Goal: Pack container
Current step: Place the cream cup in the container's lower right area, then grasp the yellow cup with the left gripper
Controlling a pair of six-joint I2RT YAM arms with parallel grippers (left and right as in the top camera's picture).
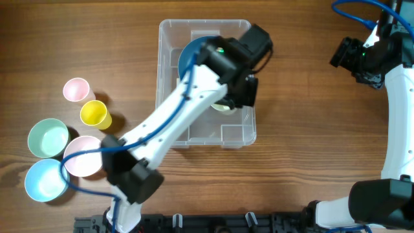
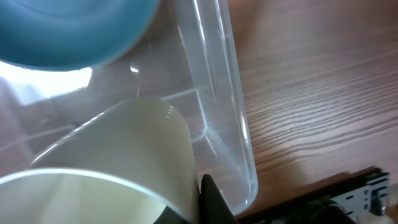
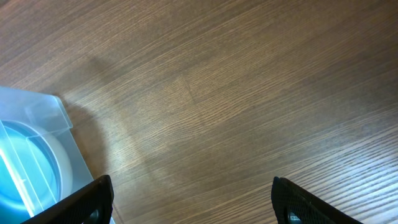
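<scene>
My left gripper moves down and back toward the container's near corner (image 1: 238,133) (image 2: 217,171) next and releases the cream cup's rim there, because that end is clear of the blue bowl.
The clear container (image 1: 237,134) stands mid-table with a blue bowl (image 1: 186,54) lying in its far end. My left gripper (image 1: 238,97) reaches down into the container and is shut on the rim of a cream cup (image 1: 224,107). In the left wrist view the cream cup (image 2: 112,162) fills the lower left, one dark finger (image 2: 211,202) pressed to its wall, with the blue bowl (image 2: 68,31) above and the container wall (image 2: 217,93) to the right. My right gripper (image 1: 346,55) is open and empty over bare wood (image 3: 193,202), to the right of the container (image 3: 37,112).
At the left of the table stand a pink cup (image 1: 76,89), a yellow cup (image 1: 94,114), a green bowl (image 1: 47,138), a pink bowl (image 1: 83,156) and a light blue bowl (image 1: 45,180). The right arm's base is at the front right.
</scene>
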